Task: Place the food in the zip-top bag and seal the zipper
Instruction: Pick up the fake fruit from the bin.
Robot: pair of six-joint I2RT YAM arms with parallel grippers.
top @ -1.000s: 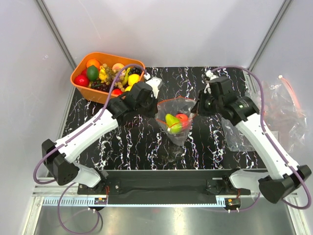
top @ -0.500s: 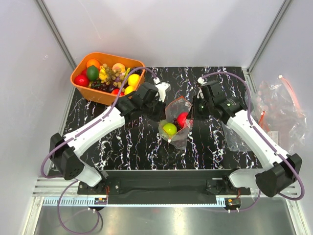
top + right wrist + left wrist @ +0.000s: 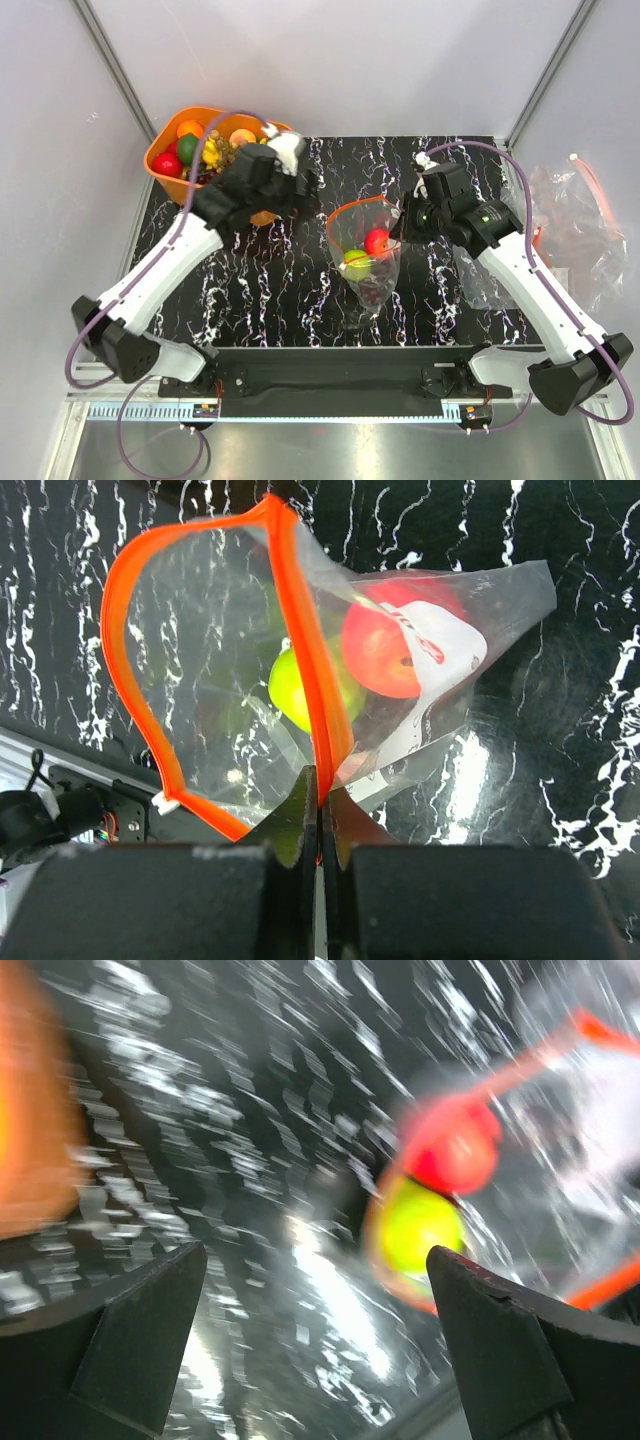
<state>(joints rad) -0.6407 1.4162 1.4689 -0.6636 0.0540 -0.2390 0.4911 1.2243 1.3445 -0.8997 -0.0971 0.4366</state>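
Note:
I should move my left gripper to the left in the top view, over the basket, and then lower it to the green lime (image 3: 187, 149), because the lime lies uncovered among the fruits.
The clear zip-top bag (image 3: 362, 250) hangs mid-table with its mouth open. Its orange zipper (image 3: 345, 212) forms a loop, and my right gripper (image 3: 405, 225) is shut on the right end of that strip. From the right wrist, the jaws (image 3: 320, 780) pinch the zipper (image 3: 300, 650). Food in the bag: a red apple (image 3: 385, 650) and a yellow-green piece (image 3: 290, 685). My left gripper (image 3: 298, 178) stands open and empty, left of the bag beside the basket. The left wrist view is blurred: the gripper (image 3: 315, 1260) is apart from the apple (image 3: 455, 1145) and green piece (image 3: 420, 1230).
An orange basket (image 3: 160, 150) at the back left holds several more toy fruits (image 3: 215, 150), partly covered by my left arm. Spare clear bags (image 3: 570, 230) lie off the table's right edge. The black marbled table (image 3: 260, 290) ends at the arm bases.
My left gripper opened, let go of the bag's rim and drew back left toward the basket. The bag now hangs from the right gripper alone, its mouth spread wider.

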